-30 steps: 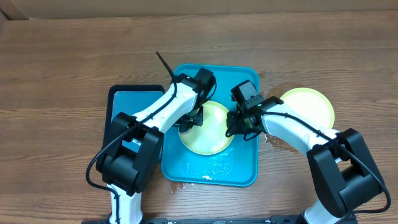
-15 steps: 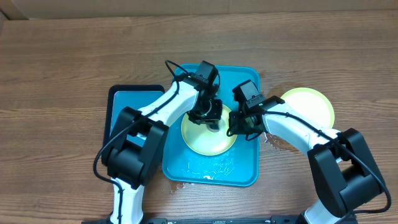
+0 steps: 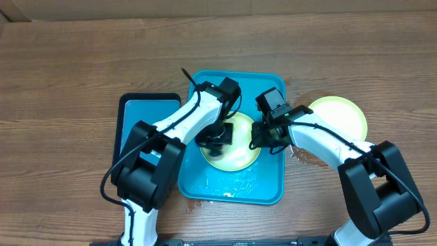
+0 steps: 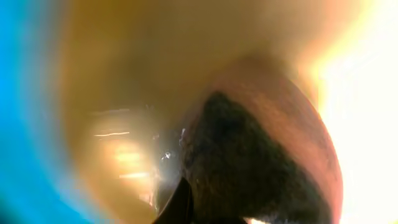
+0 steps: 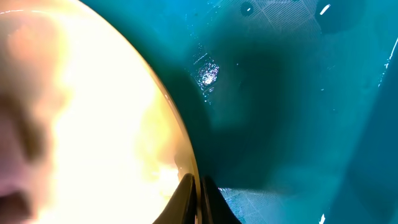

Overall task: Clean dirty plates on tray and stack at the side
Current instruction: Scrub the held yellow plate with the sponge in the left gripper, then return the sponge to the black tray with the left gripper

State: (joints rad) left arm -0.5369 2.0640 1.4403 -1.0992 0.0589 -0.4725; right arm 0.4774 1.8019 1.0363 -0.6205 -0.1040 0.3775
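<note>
The robot's left gripper needs to lift the sponge to the left in the overhead view next, over to the smaller blue tray (image 3: 149,115) and clear of the plate, then lower it and let it go.
A yellow-green plate (image 3: 239,154) lies on the turquoise tray (image 3: 225,184). My left gripper (image 3: 217,139) is down on the plate's left half, shut on a dark brownish pad (image 4: 249,155) that presses on the plate (image 4: 124,74); that view is blurred. My right gripper (image 3: 260,140) is shut on the plate's right rim; the right wrist view shows its fingers (image 5: 198,186) pinching the rim of the plate (image 5: 93,112) over the wet tray (image 5: 298,93). A second yellow-green plate (image 3: 339,116) lies on the table to the right. The light blue plate is out of view.
A smaller dark-rimmed blue tray (image 3: 145,123) lies against the turquoise tray's left side. Water glistens on the turquoise tray's front part (image 3: 235,186) and on the table by its right edge (image 3: 297,154). Wooden table all around.
My left gripper has swept across the plate, from its left side to its upper middle and back toward the left. The right gripper and the plate have stayed put.
</note>
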